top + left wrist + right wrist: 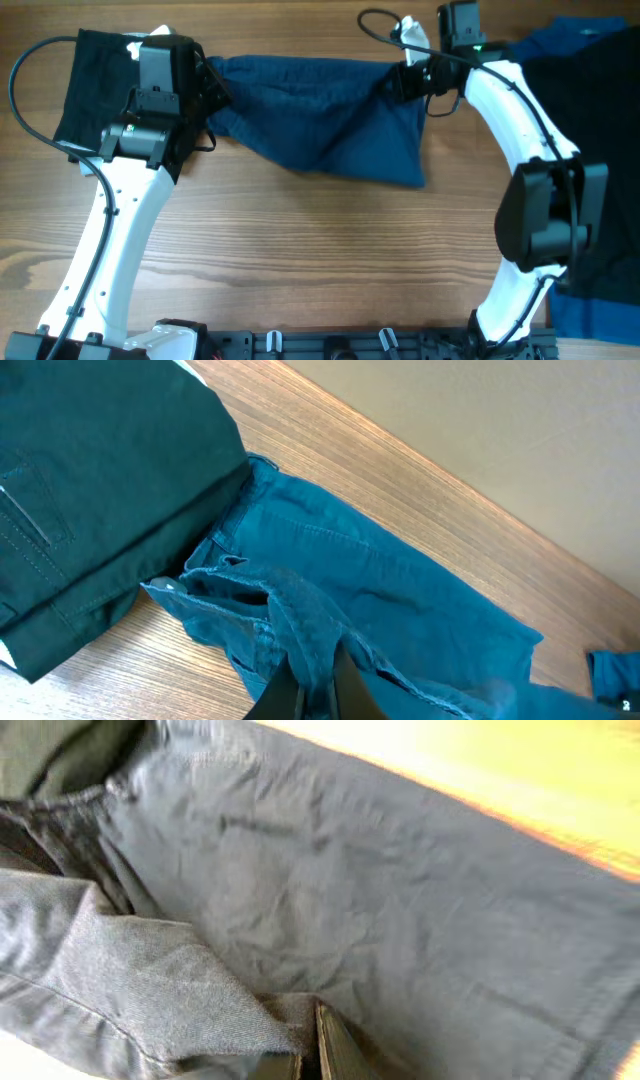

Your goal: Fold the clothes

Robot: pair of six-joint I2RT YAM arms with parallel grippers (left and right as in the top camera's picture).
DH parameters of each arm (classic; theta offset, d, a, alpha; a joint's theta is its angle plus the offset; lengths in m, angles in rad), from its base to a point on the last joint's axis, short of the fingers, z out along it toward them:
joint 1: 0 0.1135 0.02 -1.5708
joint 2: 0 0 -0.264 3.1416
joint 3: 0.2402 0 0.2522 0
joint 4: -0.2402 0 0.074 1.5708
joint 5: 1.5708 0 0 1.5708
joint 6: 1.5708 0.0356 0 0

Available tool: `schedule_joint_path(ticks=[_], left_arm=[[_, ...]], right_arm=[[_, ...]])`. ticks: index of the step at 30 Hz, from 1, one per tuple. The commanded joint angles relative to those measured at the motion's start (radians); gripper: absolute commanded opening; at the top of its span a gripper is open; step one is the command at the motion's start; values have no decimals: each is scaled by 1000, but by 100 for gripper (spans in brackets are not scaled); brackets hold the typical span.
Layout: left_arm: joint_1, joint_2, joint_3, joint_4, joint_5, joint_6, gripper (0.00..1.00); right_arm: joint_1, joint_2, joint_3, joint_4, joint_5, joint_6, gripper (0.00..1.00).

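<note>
The pinched fold of the navy blue garment is still held up above the table, so my left gripper will move lower and outward toward the garment's far edge and let go of the fold there.
A navy blue garment (320, 125) hangs stretched between my two grippers at the back of the table. My left gripper (205, 95) is shut on its left end; in the left wrist view the fingers (318, 682) pinch a fold of the blue cloth (400, 600). My right gripper (405, 80) is shut on its right end; in the right wrist view the fingers (305, 1055) clamp the cloth (380, 900). A folded black garment (95, 85) lies at the back left, also in the left wrist view (90, 490).
A pile of dark and brighter blue clothes (600, 120) lies along the right side of the table, partly under my right arm. Bare wooden table (320, 260) spreads in front of the held garment. A black rail (340, 345) runs along the front edge.
</note>
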Motion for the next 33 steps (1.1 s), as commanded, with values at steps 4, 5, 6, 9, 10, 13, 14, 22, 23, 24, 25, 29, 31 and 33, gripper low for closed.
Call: schedule_joint_path(ticks=[4, 5, 6, 9, 10, 13, 14, 22, 23, 24, 25, 29, 31, 33], left_arm=[[5, 5, 30, 40, -75, 20, 4], [5, 13, 30, 47, -75, 20, 4], [5, 23, 30, 58, -75, 20, 4], [5, 74, 30, 111, -74, 20, 4], [5, 89, 30, 126, -74, 20, 4], [5, 140, 30, 172, -75, 20, 4], [5, 155, 30, 187, -75, 20, 4], [5, 279, 30, 322, -75, 20, 4], [5, 293, 30, 331, -76, 20, 4], [5, 306, 30, 339, -84, 20, 4], [5, 317, 30, 344, -92, 20, 4], [5, 378, 30, 374, -150, 20, 4], [6, 415, 30, 395, -163, 20, 4], [7, 442, 30, 412, -165, 20, 4]], right_arm=[[-4, -32, 84, -58, 88, 11, 4], [-4, -32, 90, -54, 101, 11, 4], [-4, -32, 97, -48, 119, 11, 4], [-4, -32, 100, -20, 162, 10, 4], [-4, -29, 100, -11, 169, 8, 4], [-4, -23, 100, 31, 174, 3, 4], [-4, -20, 100, 47, 174, 1, 4], [-4, 36, 100, 169, 192, -14, 4], [-4, 47, 100, 185, 192, -15, 4], [-4, 61, 100, 204, 193, -16, 4], [-4, 71, 100, 221, 193, -16, 4], [-4, 128, 100, 307, 245, -16, 4], [-4, 160, 100, 345, 270, -18, 4], [-4, 193, 100, 386, 281, -24, 4]])
